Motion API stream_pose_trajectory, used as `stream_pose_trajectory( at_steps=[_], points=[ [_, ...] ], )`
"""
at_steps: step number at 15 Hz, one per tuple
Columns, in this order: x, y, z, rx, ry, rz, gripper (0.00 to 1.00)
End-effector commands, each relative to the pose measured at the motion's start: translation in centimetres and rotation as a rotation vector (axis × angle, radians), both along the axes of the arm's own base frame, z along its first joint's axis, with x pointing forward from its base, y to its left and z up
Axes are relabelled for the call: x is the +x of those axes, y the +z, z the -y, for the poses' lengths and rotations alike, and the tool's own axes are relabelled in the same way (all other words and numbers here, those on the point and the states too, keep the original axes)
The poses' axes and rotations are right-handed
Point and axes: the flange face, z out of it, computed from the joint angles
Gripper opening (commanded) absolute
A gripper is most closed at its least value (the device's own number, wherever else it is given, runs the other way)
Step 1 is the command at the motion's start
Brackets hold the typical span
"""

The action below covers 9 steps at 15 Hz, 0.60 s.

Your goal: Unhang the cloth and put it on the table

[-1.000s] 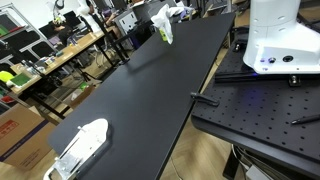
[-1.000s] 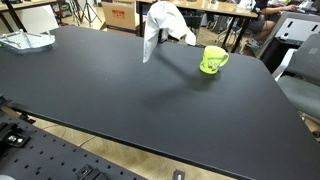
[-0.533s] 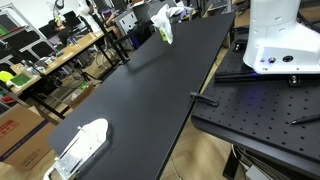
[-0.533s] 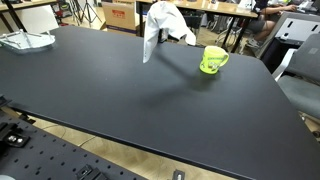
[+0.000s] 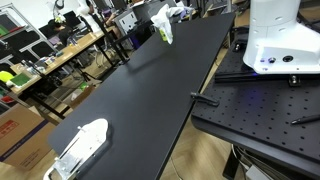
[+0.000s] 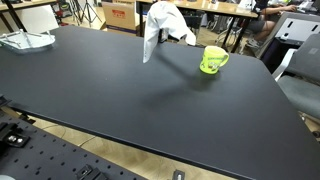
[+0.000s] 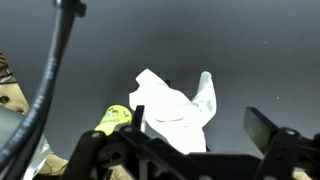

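My gripper needs to go down open next, onto the raised top of the cloth point(image 7: 187, 106), beside the cloth's narrow hanging flap, because the cloth is below, between the lines of the two fingers.
A white cloth point(image 6: 160, 25) hangs draped over a stand at the far edge of the black table point(image 6: 120, 100); it also shows in an exterior view point(image 5: 163, 24). In the wrist view the cloth point(image 7: 175, 108) lies below and ahead of my gripper point(image 7: 180, 150), between the lines of the two fingers and apart from them. The gripper is open and empty. It does not show in either exterior view. What holds the cloth up is hidden under it.
A green mug point(image 6: 212, 60) stands on the table beside the cloth, seen also in the wrist view point(image 7: 113, 120). A white plastic object point(image 5: 80, 147) lies at the table's other end point(image 6: 25, 40). The robot base point(image 5: 280, 40) stands on a perforated board. Desks and chairs surround the table.
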Motion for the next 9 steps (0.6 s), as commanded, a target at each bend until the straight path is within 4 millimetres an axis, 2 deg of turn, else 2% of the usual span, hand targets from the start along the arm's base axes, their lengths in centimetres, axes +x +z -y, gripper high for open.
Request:
stream_pose_trajectory(
  at_steps=[1, 5, 9],
  points=[
    [3.2, -0.8, 1.9, -0.021, 0.137, -0.067, 1.0],
    [6.3, -1.6, 2.2, -0.031, 0.247, -0.08, 1.0],
    [9.3, -2.6, 0.6, -0.043, 0.283, -0.061, 1.0]
  ],
)
